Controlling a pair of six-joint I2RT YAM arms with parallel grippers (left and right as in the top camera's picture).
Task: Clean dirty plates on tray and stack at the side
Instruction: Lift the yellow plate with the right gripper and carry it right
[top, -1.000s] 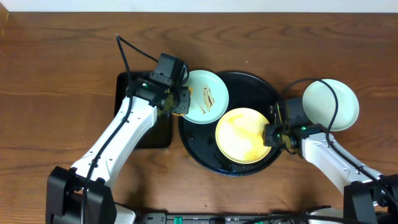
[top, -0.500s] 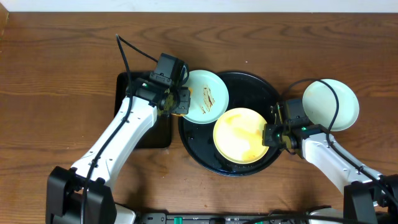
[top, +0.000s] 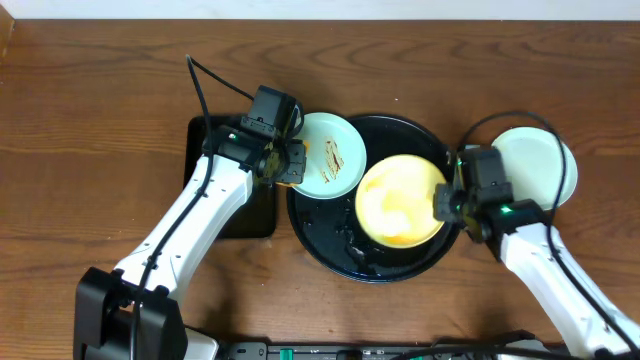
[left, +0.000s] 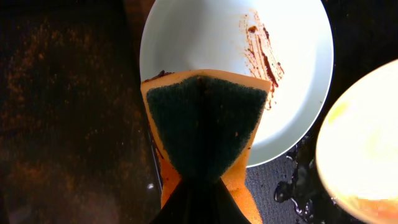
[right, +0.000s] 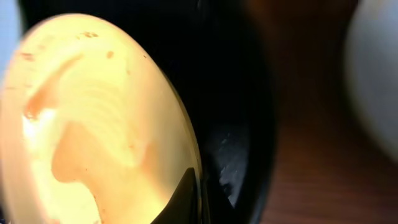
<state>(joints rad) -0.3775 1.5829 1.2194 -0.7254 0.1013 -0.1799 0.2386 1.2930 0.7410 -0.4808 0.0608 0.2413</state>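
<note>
The robot's right gripper should next lift, move right in the overhead view, and lower the yellow plate onto the mint-white plate, since that plate lies bare beside the tray.
The large round black tray sits mid-table. My right gripper is shut on the rim of the pale yellow plate and holds it tilted above the tray's right side; it fills the left half of the right wrist view. The light blue plate with brown streaks rests on the tray's upper left rim. My left gripper is shut on an orange sponge with a dark green pad, pressed at that plate's left edge. The pale mint-white plate lies on the table at the right.
A smaller rectangular black tray lies left of the round tray, under my left arm. Water drops and wet patches sit on the round tray's floor. A black cable runs over the wooden table behind the left arm.
My right gripper has lifted the yellow plate and moved it up and to the right, toward the mint-white plate. The left arm and sponge have stayed put.
</note>
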